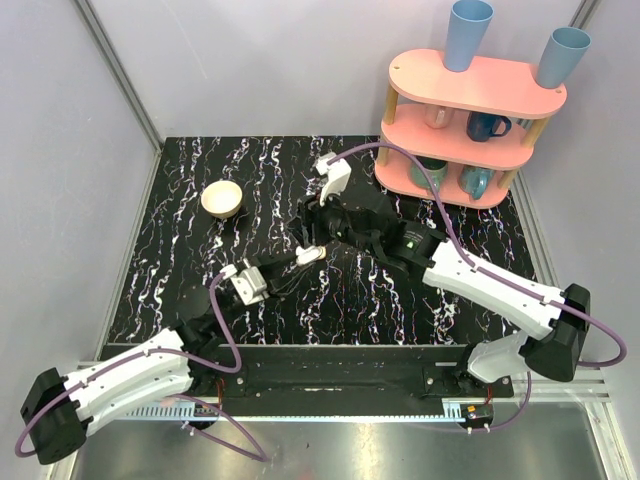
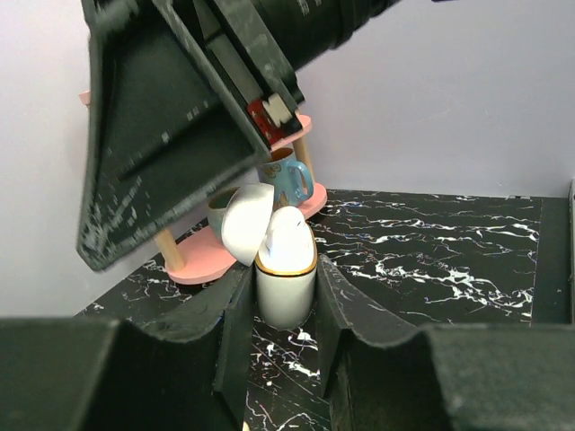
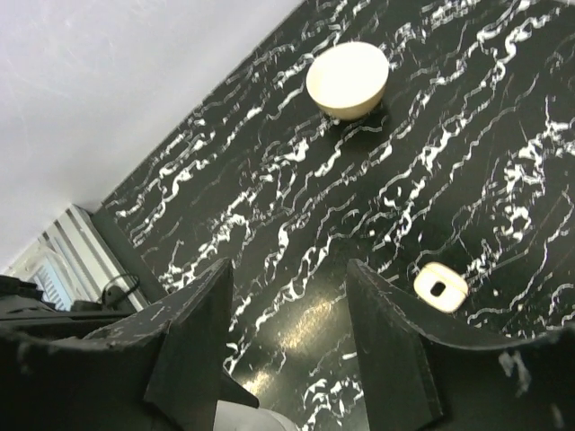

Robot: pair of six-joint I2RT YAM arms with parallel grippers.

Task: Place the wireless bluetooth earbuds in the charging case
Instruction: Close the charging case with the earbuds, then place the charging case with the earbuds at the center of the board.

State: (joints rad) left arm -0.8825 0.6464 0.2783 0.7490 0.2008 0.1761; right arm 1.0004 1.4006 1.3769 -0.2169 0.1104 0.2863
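Note:
My left gripper will next tilt down and lower to the tabletop beside the small white piece to let go of the case, since that spot is bare below.
The charging case [image 2: 285, 292] is white with a gold rim and is held upright above the table. Its lid [image 2: 245, 224] is tipped open to the left. A white bean-like earbud [image 2: 287, 233] sticks up out of its mouth. My left gripper [image 2: 282, 280] is shut on the case's body; the case also shows in the top view [image 1: 309, 255]. My right gripper [image 1: 305, 230] hangs just above the case, open and empty, and the right wrist view [image 3: 287, 274] shows bare table between its fingers. No other earbud shows.
A cream bowl [image 1: 222, 197] sits at the back left. A small white rounded-square piece with a dark centre [image 3: 440, 285] lies on the table. A pink three-tier rack [image 1: 470, 120] with mugs and blue cups stands at the back right.

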